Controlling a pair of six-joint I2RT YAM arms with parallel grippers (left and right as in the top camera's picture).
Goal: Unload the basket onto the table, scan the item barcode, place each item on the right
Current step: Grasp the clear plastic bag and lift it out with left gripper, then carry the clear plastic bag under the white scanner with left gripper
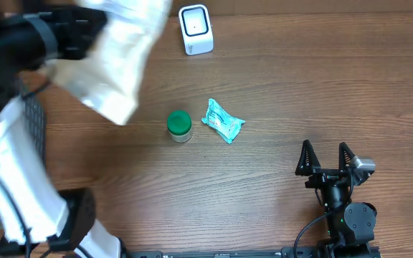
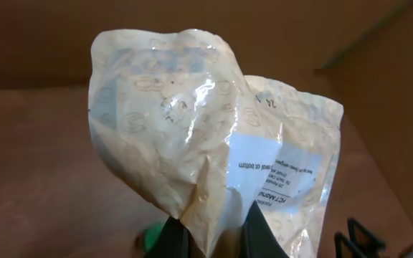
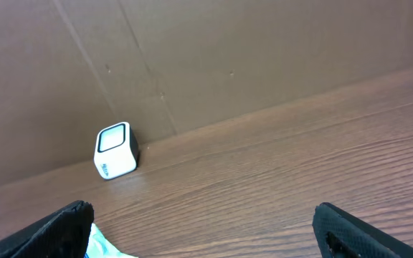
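The robot should carry the bag [image 1: 120,57] down and across and then let go of it, because bare tabletop [image 1: 272,140] beside the teal packet is below the left gripper, to its right in the overhead view.
The item, a crinkled cream plastic bag [image 1: 120,57], hangs in the air at the table's far left, left of the white scanner [image 1: 196,29]. My left gripper [image 1: 92,34] is shut on its middle. In the left wrist view the bag [image 2: 192,129] fills the frame above the gripper [image 2: 214,223], and a white printed label [image 2: 274,168] faces the camera; no barcode shows. My right gripper [image 1: 326,156] stands open near the front right, holding nothing. The right wrist view shows that gripper [image 3: 206,229] pointing toward the scanner [image 3: 115,150] by the back wall.
A green-lidded jar [image 1: 179,125] and a teal packet [image 1: 223,122] lie mid-table, in front of the scanner. The packet's corner [image 3: 102,244] shows beside the right gripper's left finger. A brown cardboard wall [image 3: 249,57] runs along the table's back.
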